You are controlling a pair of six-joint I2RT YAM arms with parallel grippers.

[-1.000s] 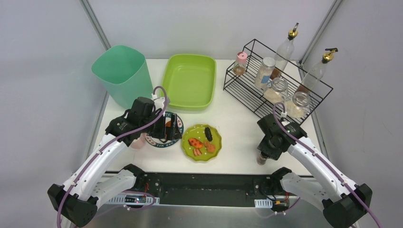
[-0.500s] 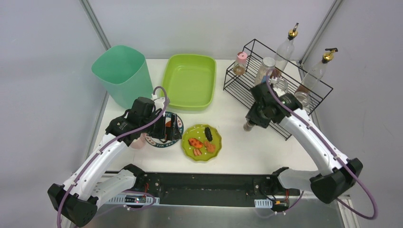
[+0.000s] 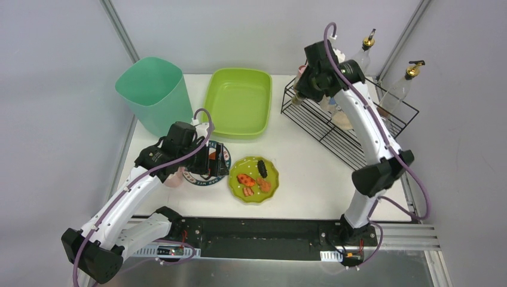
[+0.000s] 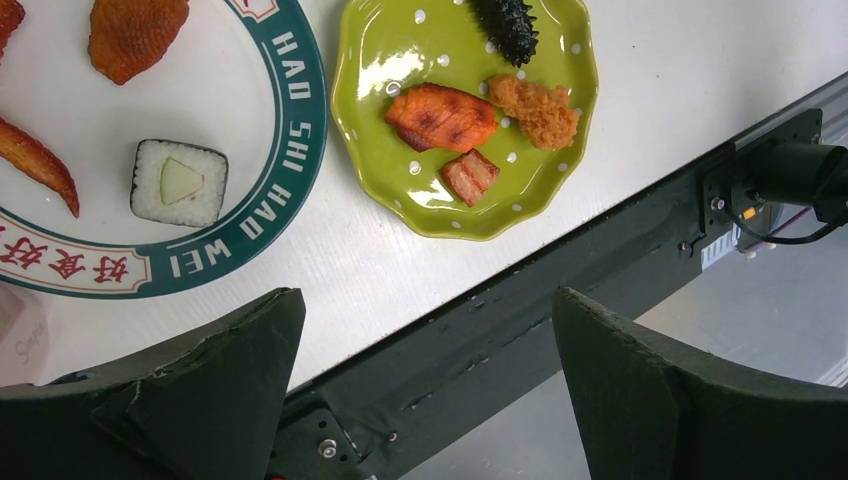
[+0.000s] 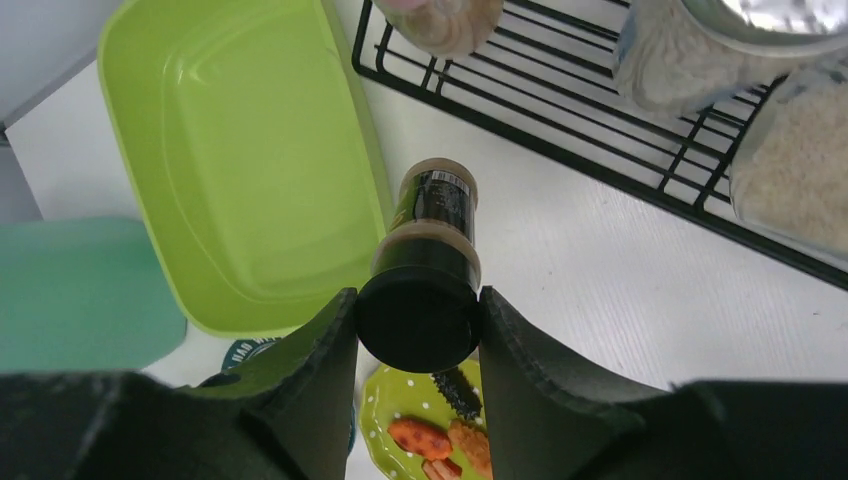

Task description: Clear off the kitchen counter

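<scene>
I will move my right gripper outward and down onto the bare rack wires (image 3: 309, 104) (image 5: 524, 82) beside the pink-topped jar and release the spice jar in that empty gap.
My right gripper (image 5: 417, 302) is shut on the black cap of a small spice jar (image 5: 430, 215). It holds the jar upright, high above the white kitchen counter (image 3: 305, 167), between the lime-green tub (image 5: 240, 150) and the black wire rack (image 5: 560, 95). In the top view the right gripper (image 3: 306, 84) hangs at the rack's left end and mostly hides the jar. My left gripper (image 4: 425, 335) stands open and empty over the counter's front edge, next to the teal-rimmed plate (image 4: 290, 150) and the dotted green plate (image 4: 465, 215).
The teal-rimmed plate holds a sushi roll (image 4: 180, 182) and fried pieces; the green plate (image 3: 270, 168) holds several food bits. A teal bin (image 3: 154, 92) stands back left. Jars and oil bottles (image 3: 397, 89) fill the rack (image 3: 326, 128). A pink cup (image 3: 174, 179) sits under the left arm.
The right arm has lifted the jar from the counter's front right and carried it back and up to the rack's left end. The left arm has barely moved.
</scene>
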